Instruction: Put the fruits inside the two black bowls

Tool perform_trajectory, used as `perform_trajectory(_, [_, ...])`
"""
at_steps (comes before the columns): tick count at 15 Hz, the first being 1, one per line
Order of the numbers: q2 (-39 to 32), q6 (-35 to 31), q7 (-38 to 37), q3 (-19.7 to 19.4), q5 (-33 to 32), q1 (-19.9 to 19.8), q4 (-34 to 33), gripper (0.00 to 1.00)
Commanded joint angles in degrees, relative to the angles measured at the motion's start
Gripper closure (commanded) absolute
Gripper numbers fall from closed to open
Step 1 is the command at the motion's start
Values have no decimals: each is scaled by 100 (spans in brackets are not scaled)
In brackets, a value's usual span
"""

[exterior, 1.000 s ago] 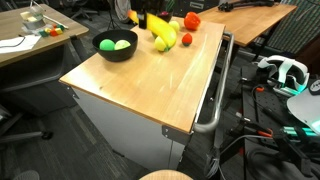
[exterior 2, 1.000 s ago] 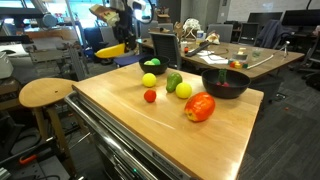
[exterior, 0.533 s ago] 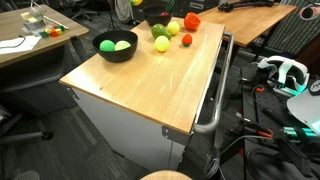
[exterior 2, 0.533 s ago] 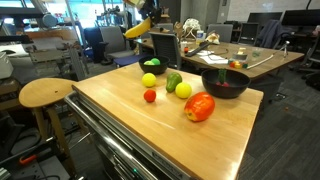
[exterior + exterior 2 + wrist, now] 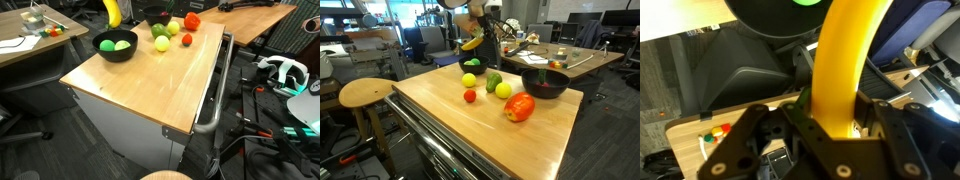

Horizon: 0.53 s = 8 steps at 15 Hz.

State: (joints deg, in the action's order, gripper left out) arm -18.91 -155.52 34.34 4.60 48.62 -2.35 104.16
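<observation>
Next I will move my gripper down to release the banana [image 5: 845, 60] inside the black bowl below, which holds green balls, because the banana hangs above the bowl's rim.
My gripper [image 5: 830, 125] is shut on the long yellow banana [image 5: 845, 60], which hangs in the air in both exterior views [image 5: 112, 12] [image 5: 472, 43]. Below it in the wrist view is a black bowl [image 5: 765, 20] with a green ball [image 5: 805, 3] inside. That bowl [image 5: 115, 46] holds two green balls. A second black bowl [image 5: 158, 18] stands at the table's far edge. Loose on the wooden table lie a green fruit [image 5: 160, 43], two yellow ones [image 5: 172, 28], a small red one [image 5: 186, 40] and a larger red-orange one [image 5: 191, 20].
The table [image 5: 140, 90] has a metal handle bar [image 5: 212, 100] along one side. A round wooden stool [image 5: 365, 92] stands beside it. Desks and chairs [image 5: 485, 45] crowd the room behind, and cables and a headset [image 5: 285, 70] lie on a black cart beside the table.
The banana was already held in the air and has been carried sideways to above the bowl with the green balls. The grip is unchanged.
</observation>
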Motion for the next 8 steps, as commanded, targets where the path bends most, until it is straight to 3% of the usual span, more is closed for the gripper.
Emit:
perform_trajectory(1, [-472, -155, 560, 174, 145, -40, -465, 87])
perform_trajectory(8, [-833, -153, 776, 125, 74, -62, -570, 87])
